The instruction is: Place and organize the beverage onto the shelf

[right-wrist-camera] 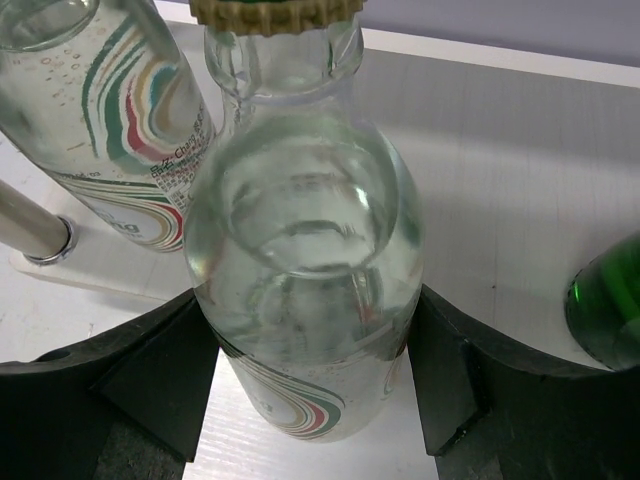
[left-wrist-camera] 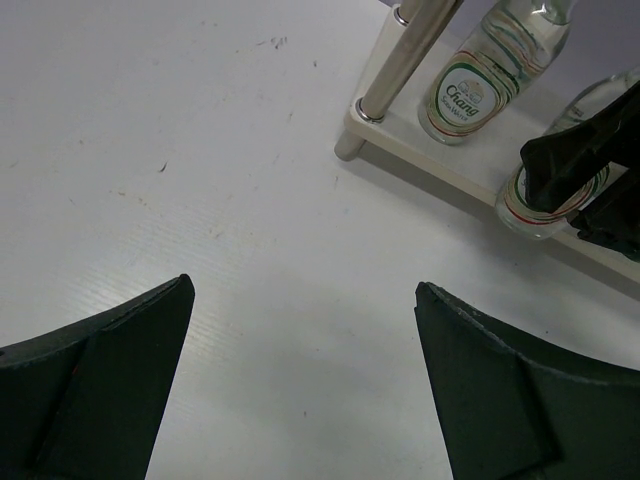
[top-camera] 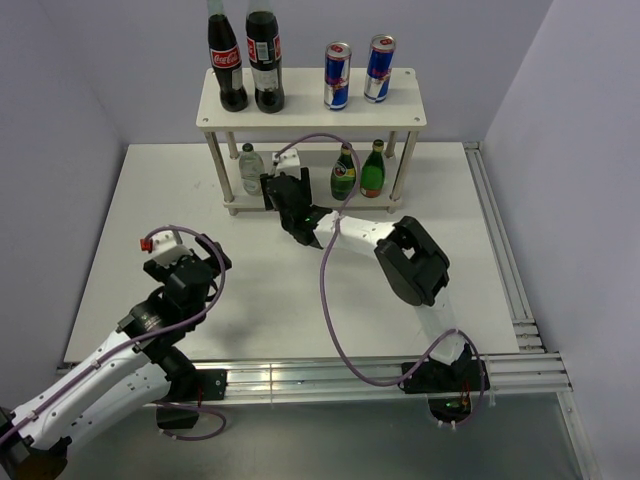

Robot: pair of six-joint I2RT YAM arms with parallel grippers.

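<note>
The lower board's free spot beside the first clear bottle lies outward of my right gripper. The gripper moves outward over that spot next and releases.
The cream two-tier shelf [top-camera: 300, 95] stands at the back of the table. Two blue-and-silver cans [top-camera: 337, 76] [top-camera: 379, 69] stand on its top board. On the lower board are two green bottles [top-camera: 344, 173] [top-camera: 373, 170] and a clear bottle [top-camera: 251, 168]. My right gripper [right-wrist-camera: 308, 300] is shut on a second clear bottle [right-wrist-camera: 305, 250], upright at the lower board's front edge, just right of the first clear bottle [right-wrist-camera: 100, 110]. My left gripper [left-wrist-camera: 305, 300] hangs open over bare table, well short of the shelf, with nothing between its fingers.
Two tall cola bottles [top-camera: 227, 62] [top-camera: 265, 60] take the left part of the top board. A round shelf leg [left-wrist-camera: 400, 50] stands left of the clear bottles. A green bottle [right-wrist-camera: 610, 300] is close on the right of my right gripper.
</note>
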